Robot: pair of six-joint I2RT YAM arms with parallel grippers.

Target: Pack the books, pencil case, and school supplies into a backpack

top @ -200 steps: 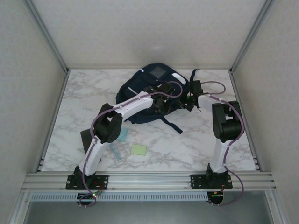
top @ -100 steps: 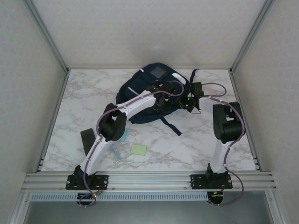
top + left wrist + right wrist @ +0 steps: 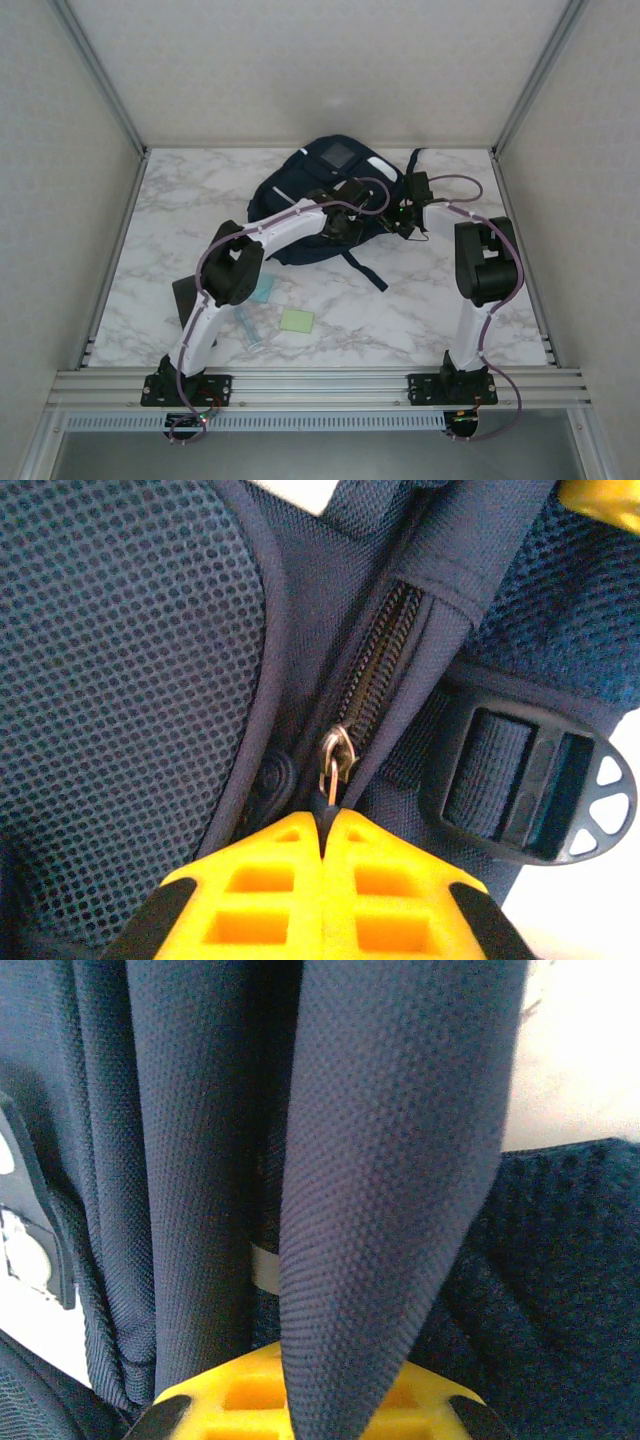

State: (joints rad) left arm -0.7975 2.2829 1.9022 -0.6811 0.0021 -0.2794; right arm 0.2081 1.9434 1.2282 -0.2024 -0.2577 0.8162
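My left gripper is still shut on the small metal zipper pull point(image 3: 331, 776), but the pull will slip out of its jaws as it rises off the backpack and moves back toward my base, away from my right gripper.
The navy backpack point(image 3: 322, 186) lies at the back middle of the table. In the left wrist view my left gripper point(image 3: 325, 822) is shut on the small metal zipper pull point(image 3: 331, 776), which hangs from the slider point(image 3: 339, 748) of a closed zipper. My right gripper point(image 3: 322, 1365) is shut on a fold of the backpack's navy fabric point(image 3: 390, 1160), to the right of the left gripper point(image 3: 343, 222). The black pencil case point(image 3: 184, 298) lies at the near left, partly behind the left arm. A light-blue pad point(image 3: 265, 291), a pale-green pad point(image 3: 296, 320) and translucent sticks point(image 3: 250, 332) lie near it. The books are out of view.
A dark strap point(image 3: 366, 268) trails from the backpack toward the table's middle. A black strap buckle point(image 3: 540, 792) sits just right of the zipper. Metal frame posts and white walls close in the table on the left, right and back.
My left gripper's jaws have closed on the zipper pull, and the left arm has swayed slightly. The right arm and the things on the table have stayed put.
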